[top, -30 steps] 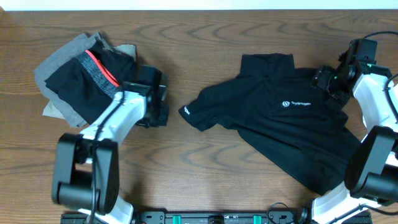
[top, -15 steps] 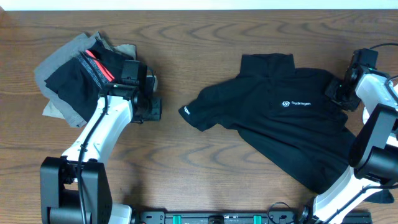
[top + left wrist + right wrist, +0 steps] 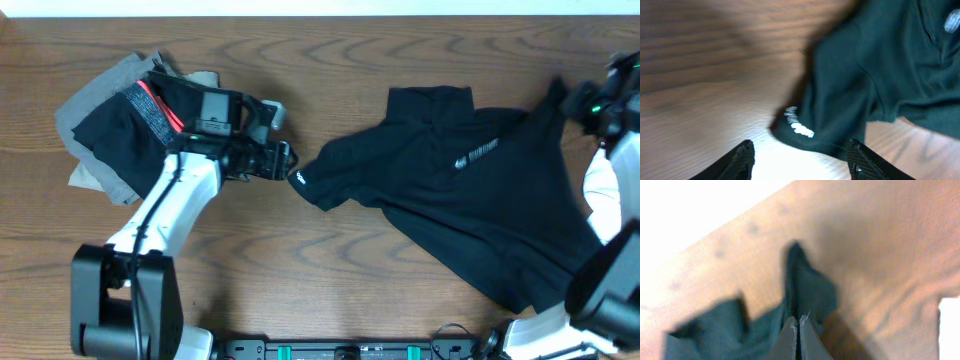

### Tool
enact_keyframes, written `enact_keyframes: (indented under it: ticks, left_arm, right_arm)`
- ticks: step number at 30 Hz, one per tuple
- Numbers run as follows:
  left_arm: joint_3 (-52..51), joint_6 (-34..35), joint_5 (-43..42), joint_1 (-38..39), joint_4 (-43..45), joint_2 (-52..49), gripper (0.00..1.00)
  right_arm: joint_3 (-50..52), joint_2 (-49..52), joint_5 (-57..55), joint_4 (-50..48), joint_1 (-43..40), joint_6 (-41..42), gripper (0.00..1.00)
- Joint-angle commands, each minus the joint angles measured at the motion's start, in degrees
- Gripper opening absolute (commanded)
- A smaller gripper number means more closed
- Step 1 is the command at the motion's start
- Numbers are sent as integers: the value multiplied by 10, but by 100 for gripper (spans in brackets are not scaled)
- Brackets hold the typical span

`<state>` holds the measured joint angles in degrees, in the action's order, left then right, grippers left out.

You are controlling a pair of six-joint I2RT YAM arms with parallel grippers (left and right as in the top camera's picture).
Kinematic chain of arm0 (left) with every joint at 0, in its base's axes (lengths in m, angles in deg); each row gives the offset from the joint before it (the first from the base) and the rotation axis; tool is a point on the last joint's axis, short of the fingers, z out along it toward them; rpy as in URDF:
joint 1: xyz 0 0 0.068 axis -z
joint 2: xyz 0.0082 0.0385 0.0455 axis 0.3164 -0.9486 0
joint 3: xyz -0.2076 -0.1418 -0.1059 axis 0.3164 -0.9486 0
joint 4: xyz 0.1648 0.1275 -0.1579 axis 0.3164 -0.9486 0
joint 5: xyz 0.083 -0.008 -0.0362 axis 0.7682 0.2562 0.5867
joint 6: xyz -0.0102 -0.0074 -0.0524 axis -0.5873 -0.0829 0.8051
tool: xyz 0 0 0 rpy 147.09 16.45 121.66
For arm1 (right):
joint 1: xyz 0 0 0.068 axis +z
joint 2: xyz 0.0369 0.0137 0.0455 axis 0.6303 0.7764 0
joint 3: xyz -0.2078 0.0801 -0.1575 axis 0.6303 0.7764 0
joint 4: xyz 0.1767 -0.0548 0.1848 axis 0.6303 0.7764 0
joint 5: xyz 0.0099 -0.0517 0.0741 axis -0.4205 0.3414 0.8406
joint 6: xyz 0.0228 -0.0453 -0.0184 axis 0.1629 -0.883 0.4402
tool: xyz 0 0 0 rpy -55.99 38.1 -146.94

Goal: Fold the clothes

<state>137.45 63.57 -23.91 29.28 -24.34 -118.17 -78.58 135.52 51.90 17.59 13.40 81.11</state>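
Note:
My right gripper should go outward and left in the overhead view next, over bare table, and release the fold, as the shirt's far edge is crumpled.
A black T-shirt (image 3: 470,210) with a white chest logo lies crumpled across the middle and right of the table. Its left sleeve, which carries small white print (image 3: 799,128), points toward my left gripper (image 3: 289,160). That gripper is open, its fingertips (image 3: 746,152) just short of the sleeve's hem (image 3: 805,142) with nothing between them. My right gripper (image 3: 798,326) is shut on a fold of the shirt's black fabric (image 3: 807,287), and the overhead view shows the right gripper (image 3: 578,101) holding the shirt's far right edge raised off the table.
A pile of other clothes (image 3: 125,130), grey, tan and black with a red band, sits at the back left beside my left arm. Bare wooden table (image 3: 330,270) lies in front of the shirt and between the pile and the sleeve.
My left gripper left the pile, moved right to the shirt's sleeve and opened. My right gripper shut on the shirt's right edge and pulled it up and right, shifting the logo.

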Motion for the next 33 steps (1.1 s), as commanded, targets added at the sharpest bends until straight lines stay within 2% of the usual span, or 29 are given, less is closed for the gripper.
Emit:
enact_keyframes:
  ticks: [1,10,20,26,29,31,33]
  left_arm:
    - [9,-9,-25,32,2,-28,63]
    - [9,32,-3,65,55,-82,67]
    - [9,39,22,67,97,-104,77]
    - [10,92,22,69,175,-150,77]
    - [10,109,22,70,206,-168,69]
    - [10,114,22,70,214,-173,58]
    - [10,119,20,70,215,-173,31]
  right_arm:
    - [-5,-27,32,-20,-14,-8,1]
    - [-5,17,22,-116,-13,-18,1]
    - [-5,34,50,-111,-13,-18,1]
    - [-5,34,58,-102,-13,-18,1]
    - [-5,34,71,-100,-13,-18,1]
    - [-5,34,72,-97,-13,-18,1]
    - [-5,34,74,-96,-13,-18,1]
